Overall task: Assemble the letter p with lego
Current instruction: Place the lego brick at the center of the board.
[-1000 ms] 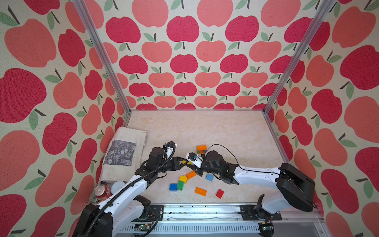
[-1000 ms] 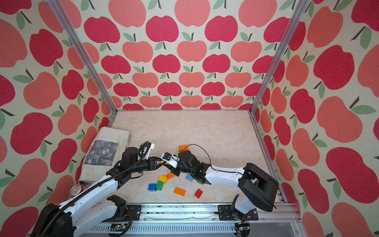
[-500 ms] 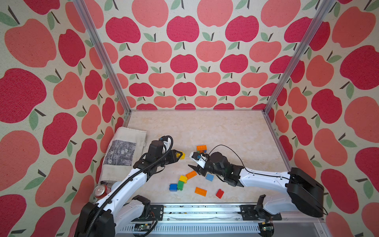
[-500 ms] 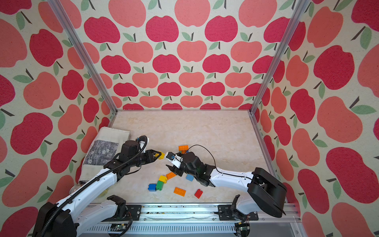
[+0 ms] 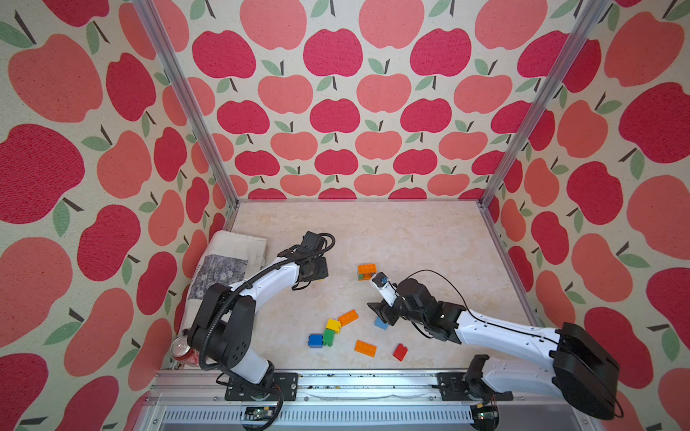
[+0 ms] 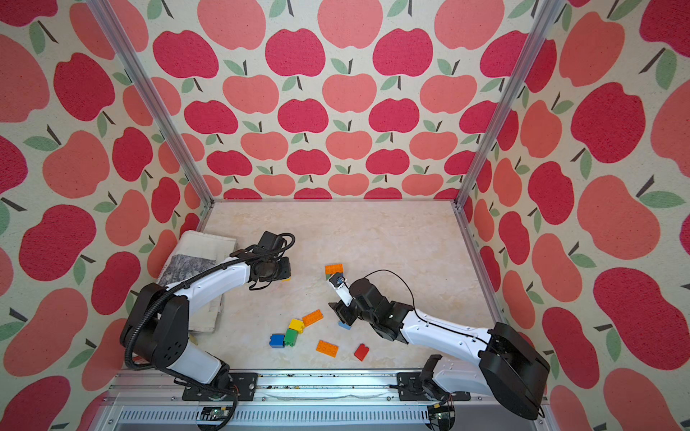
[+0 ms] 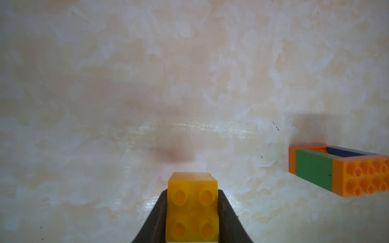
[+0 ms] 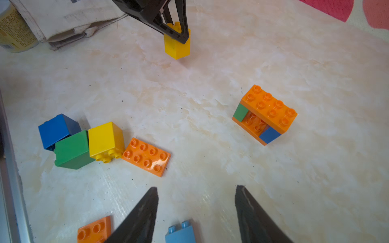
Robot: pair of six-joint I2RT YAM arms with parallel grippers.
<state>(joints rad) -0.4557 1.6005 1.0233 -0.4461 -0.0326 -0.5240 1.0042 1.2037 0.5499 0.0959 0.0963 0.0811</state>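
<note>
I need to lower the yellow lego brick [image 7: 192, 208] with my left gripper until it stands on the bare tabletop and let go of it there, since that clear patch is just below the gripper.
My left gripper [image 7: 192, 191] is shut on a yellow lego brick [image 7: 192, 208], studs facing the camera, held just above the table; the right wrist view shows the same brick [image 8: 176, 45] hanging in those jaws. To its right stands a built lego piece [image 5: 366, 270] [image 8: 265, 113]: two orange plates with a green and a blue brick between them. My right gripper [image 8: 196, 187] is open over a light blue brick [image 8: 181, 233] [image 5: 381, 322] that lies on the table, untouched.
Loose bricks lie near the front: blue [image 5: 315, 340], green [image 5: 329, 336], yellow [image 5: 333, 324], two orange plates [image 5: 348, 317] [image 5: 365, 347] and red [image 5: 400, 352]. A folded cloth with a grey print [image 5: 231, 257] and a drink can [image 5: 183, 349] sit at the left wall. A metal rail [image 5: 336, 377] runs along the front.
A second ago both grippers met at the yellow brick. My right gripper has opened and drawn back toward the front right. My left arm has carried the yellow brick off to the back left.
</note>
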